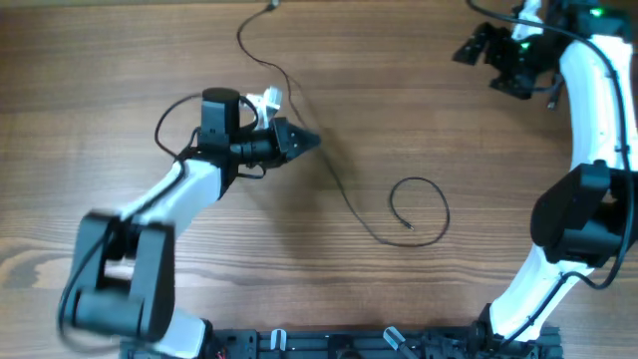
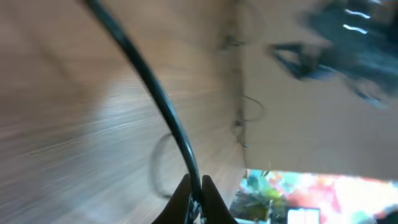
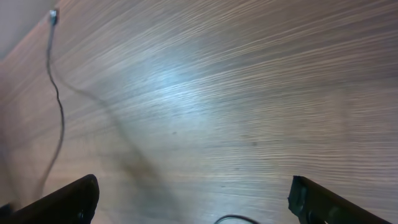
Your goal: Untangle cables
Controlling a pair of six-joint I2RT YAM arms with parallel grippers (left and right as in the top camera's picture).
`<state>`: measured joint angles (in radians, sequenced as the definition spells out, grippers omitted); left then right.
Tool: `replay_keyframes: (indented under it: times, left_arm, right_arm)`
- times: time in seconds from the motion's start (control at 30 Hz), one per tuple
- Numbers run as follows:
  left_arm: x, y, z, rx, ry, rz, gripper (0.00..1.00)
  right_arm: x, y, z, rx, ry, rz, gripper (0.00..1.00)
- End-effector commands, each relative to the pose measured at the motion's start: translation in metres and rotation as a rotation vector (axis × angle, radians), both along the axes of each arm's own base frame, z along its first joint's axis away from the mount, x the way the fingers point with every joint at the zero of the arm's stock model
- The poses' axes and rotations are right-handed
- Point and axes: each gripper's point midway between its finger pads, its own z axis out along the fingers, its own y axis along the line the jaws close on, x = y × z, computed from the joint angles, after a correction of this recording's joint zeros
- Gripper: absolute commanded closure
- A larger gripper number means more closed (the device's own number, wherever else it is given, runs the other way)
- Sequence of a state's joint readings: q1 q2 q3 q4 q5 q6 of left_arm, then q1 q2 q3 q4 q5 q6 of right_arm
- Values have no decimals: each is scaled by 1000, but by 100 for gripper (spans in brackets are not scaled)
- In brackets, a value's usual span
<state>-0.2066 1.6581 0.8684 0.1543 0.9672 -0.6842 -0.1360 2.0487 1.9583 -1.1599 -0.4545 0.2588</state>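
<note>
Next, the left gripper raises the cable's plug end and draws it in from the table's far edge, then lowers toward the table and opens.
A thin black cable (image 1: pixel 344 194) runs from a small plug end (image 1: pixel 271 6) at the table's far edge, down past my left gripper, and ends in an open loop (image 1: pixel 424 209) at centre right. My left gripper (image 1: pixel 311 141) is shut on this cable. In the blurred left wrist view the cable (image 2: pixel 155 93) passes between the closed jaws (image 2: pixel 196 190). My right gripper (image 1: pixel 477 42) hangs wide open and empty at the far right, away from the cable. The right wrist view shows its spread fingers (image 3: pixel 196 202), a cable strand (image 3: pixel 59 106) with its plug (image 3: pixel 54 15), and an arc of cable (image 3: pixel 236 219).
The left arm's own thicker black wire (image 1: pixel 167 125) loops beside its wrist. A dark frame (image 1: pixel 379 344) runs along the table's front edge. The right arm's white links (image 1: pixel 588 90) stand along the right side. The wooden tabletop (image 1: pixel 478 140) spreads between the arms.
</note>
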Motion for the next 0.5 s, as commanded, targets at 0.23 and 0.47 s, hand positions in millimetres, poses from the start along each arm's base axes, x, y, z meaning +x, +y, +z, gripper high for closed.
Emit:
replay_keyframes:
  times: [0.23, 0.47]
  left_arm:
    - [-91, -5, 213, -79, -778, -96, 96]
    - [-4, 54, 131, 327, -558, 357, 96]
  right_arm:
    - [2, 11, -1, -3, -40, 88, 0]
    - [-5, 12, -3, 3, -5, 92, 0]
